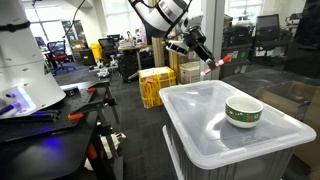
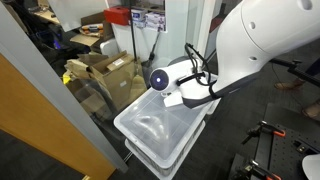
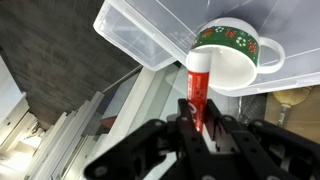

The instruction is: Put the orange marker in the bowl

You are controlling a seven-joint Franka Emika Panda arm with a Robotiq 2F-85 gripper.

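Observation:
The gripper carries the orange marker (image 1: 214, 65) across the lid and down over the white bowl's opening (image 1: 245, 104) next for release, as the bowl sits lower and apart.
My gripper (image 1: 203, 57) is shut on the orange marker (image 1: 214, 65), a thin red-orange stick with a paler tip, and holds it in the air behind the clear plastic bin. In the wrist view the marker (image 3: 197, 85) sticks out from between the black fingers (image 3: 198, 128) and its pale end points toward the mug (image 3: 232, 52). The white mug with a dark green patterned band (image 1: 243, 110) sits upright on the bin's lid (image 1: 200, 125), some way from the gripper. In an exterior view the arm (image 2: 260, 45) hides the mug and the marker.
The clear bin (image 2: 160, 135) stands stacked on another. Yellow crates (image 1: 155, 85) and cardboard boxes (image 2: 105, 72) lie on the floor beyond it. A dark bench with tools (image 1: 50, 115) is to one side. A glass partition (image 2: 50, 110) stands near the bin.

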